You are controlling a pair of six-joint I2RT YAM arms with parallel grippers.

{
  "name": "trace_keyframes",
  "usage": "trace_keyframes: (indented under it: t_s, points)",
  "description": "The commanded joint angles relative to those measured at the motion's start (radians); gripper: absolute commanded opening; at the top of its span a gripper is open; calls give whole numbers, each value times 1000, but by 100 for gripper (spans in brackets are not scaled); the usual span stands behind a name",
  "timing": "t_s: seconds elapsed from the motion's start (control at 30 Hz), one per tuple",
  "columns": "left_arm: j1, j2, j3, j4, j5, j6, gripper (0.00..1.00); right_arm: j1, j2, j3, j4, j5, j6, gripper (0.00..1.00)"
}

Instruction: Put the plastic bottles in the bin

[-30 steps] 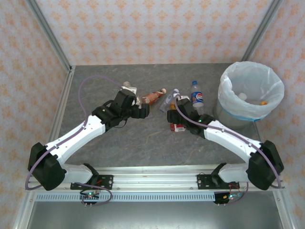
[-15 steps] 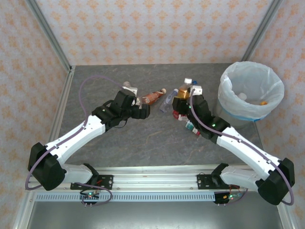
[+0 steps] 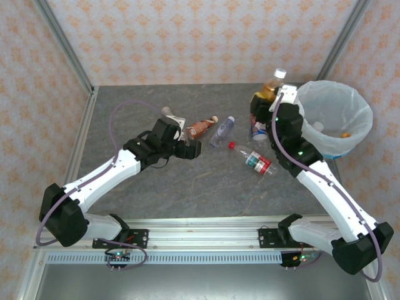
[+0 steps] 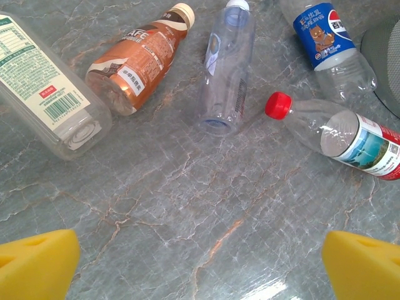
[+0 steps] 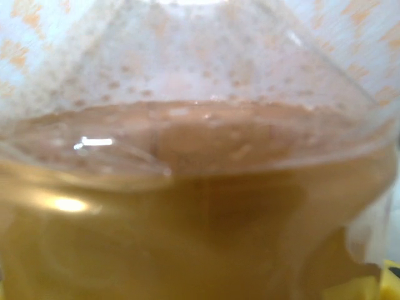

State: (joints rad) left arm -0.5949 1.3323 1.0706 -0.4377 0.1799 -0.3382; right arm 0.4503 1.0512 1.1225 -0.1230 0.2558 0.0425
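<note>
The right gripper carries the amber bottle [image 5: 200, 206] sideways over the bin's white-bagged rim next, then opens above the bin's opening, which lies just beside it.
My right gripper [image 3: 265, 103] is shut on an upright bottle of amber liquid [image 3: 270, 89] with a white cap, lifted just left of the bin [image 3: 352, 103]. Up close, that amber bottle [image 5: 200, 206] hides the fingers. Lying on the table are a brown coffee bottle [image 4: 140, 62], a clear bottle with a pale blue cap [image 4: 226, 69], a Pepsi bottle [image 4: 328, 47], a red-capped bottle [image 4: 337, 134] and a clear square bottle [image 4: 47, 87]. My left gripper [image 3: 191, 149] is open low over bare table, just short of them, its yellow fingertips [image 4: 34, 262] wide apart.
The white-bagged bin stands at the table's back right corner with an orange item [image 3: 345, 133] and a white item [image 3: 319, 127] inside. Metal frame posts [image 3: 62, 47] and patterned walls enclose the grey marble table [image 3: 187, 187]. The Pepsi bottle [image 3: 257, 131] lies under my right arm.
My right arm rose from the bottle cluster, carrying the amber bottle up and right toward the bin. The red-capped bottle now lies uncovered. The left arm has barely shifted.
</note>
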Motion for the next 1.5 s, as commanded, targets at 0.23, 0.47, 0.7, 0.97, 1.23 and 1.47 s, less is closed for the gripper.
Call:
trace_keyframes:
  t_s: [0.23,0.47,0.7,0.97,1.23,1.47]
  points:
    - [4,4,41,-12,7,19,100,-298,-74,83,-42,-28,-107,54]
    - [4,-5,41,-15,-1,27,100,-468,-49,111,-59,-28,-141,55]
    - [5,-3,39,-13,-3,29,100,-642,4,97,-96,-90,-170,57]
    - [4,4,42,-16,-5,29,100,-709,81,69,-124,-44,-248,59]
    - [4,0,43,-22,-26,30,100,-711,143,33,-125,85,-318,68]
    - [4,-4,81,-90,-32,-65,100,-711,146,56,-196,87,-292,85]
